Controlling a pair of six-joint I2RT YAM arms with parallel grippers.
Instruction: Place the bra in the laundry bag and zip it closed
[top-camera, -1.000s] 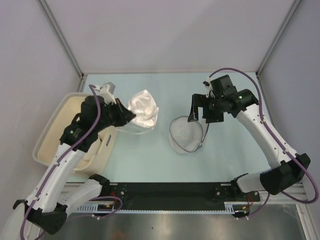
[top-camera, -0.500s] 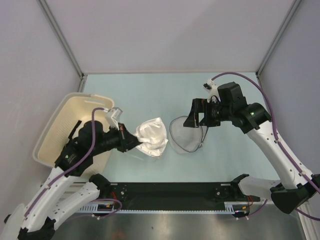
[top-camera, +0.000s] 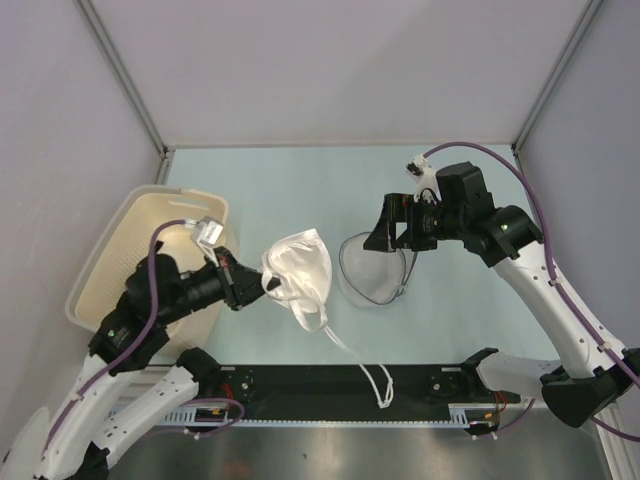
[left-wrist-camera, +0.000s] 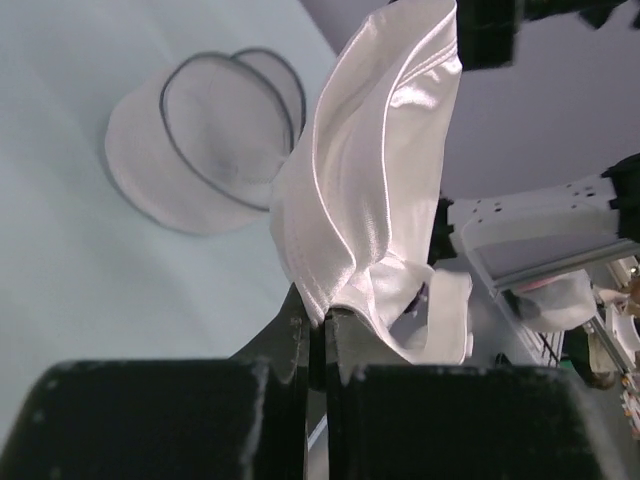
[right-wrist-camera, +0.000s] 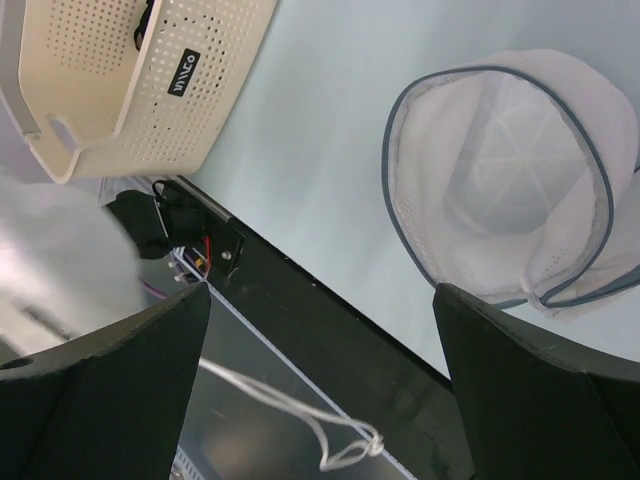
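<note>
My right gripper is at the laundry bag and needs to move back and down from it onto one bra strap next. The bra's straps hang loose over the black front bar, so it should go there.
The bra, shiny white satin, hangs in the air just left of the laundry bag. My left gripper is shut on the bra's edge; in the left wrist view the fabric rises from the pinched fingertips. Its thin straps dangle down over the black front rail. The round mesh bag lies open on the table, grey rim up, and also shows in the left wrist view. My right gripper hovers open above the bag's far-right side, holding nothing.
A large cream slotted basket stands at the left table edge, also seen in the right wrist view. The black front rail runs along the near edge. Grey walls and frame posts close in the sides and back.
My left arm has swung the bra from beside the basket forward and right, toward the bag. The bra's straps now hang over the front rail. The right gripper shifted slightly above the bag.
</note>
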